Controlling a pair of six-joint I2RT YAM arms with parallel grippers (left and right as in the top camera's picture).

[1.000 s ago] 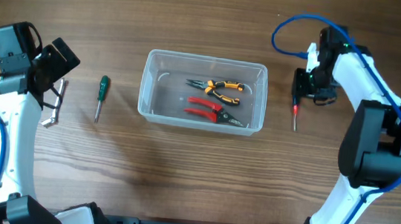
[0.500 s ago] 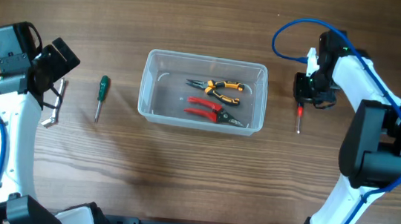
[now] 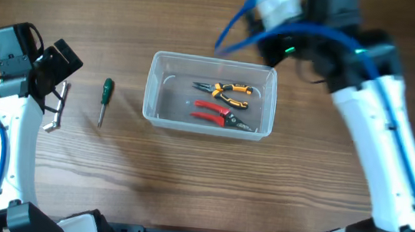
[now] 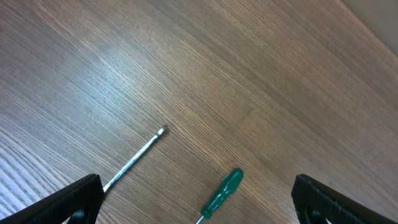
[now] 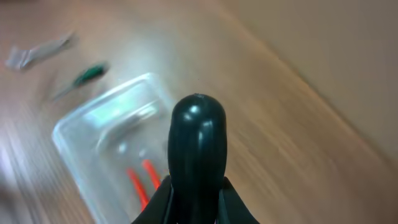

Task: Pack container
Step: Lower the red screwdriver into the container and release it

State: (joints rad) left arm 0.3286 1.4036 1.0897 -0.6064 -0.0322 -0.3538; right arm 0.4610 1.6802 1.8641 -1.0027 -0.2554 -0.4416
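I will move my right gripper back, down and to the left in the overhead view and let go of the screwdriver in the container's near corner (image 3: 167, 115) (image 5: 88, 148), which is free of pliers.
The clear plastic container (image 3: 150, 94) stands mid-table and holds yellow-handled pliers (image 3: 230, 93) and red-handled pliers (image 3: 218, 116). It also shows blurred in the right wrist view (image 5: 99, 127). My right gripper (image 5: 196, 200) is shut on a black-handled screwdriver (image 5: 197, 137). In the overhead view it (image 3: 293, 34) is raised high over the container's far right corner and is blurred. A green-handled screwdriver (image 3: 105, 94) lies left of the container. My left gripper (image 4: 198, 210) is open above it (image 4: 222, 191). In the overhead view the left gripper (image 3: 60, 66) is at the far left.
A silver metal tool (image 3: 53, 119) lies left of the green screwdriver, and its shaft shows in the left wrist view (image 4: 134, 160). The right arm (image 3: 376, 126) crosses the right side of the table.
The right gripper has risen from the table right of the container, lifting the screwdriver, and swung left over the container's far right corner. The left arm has not moved.
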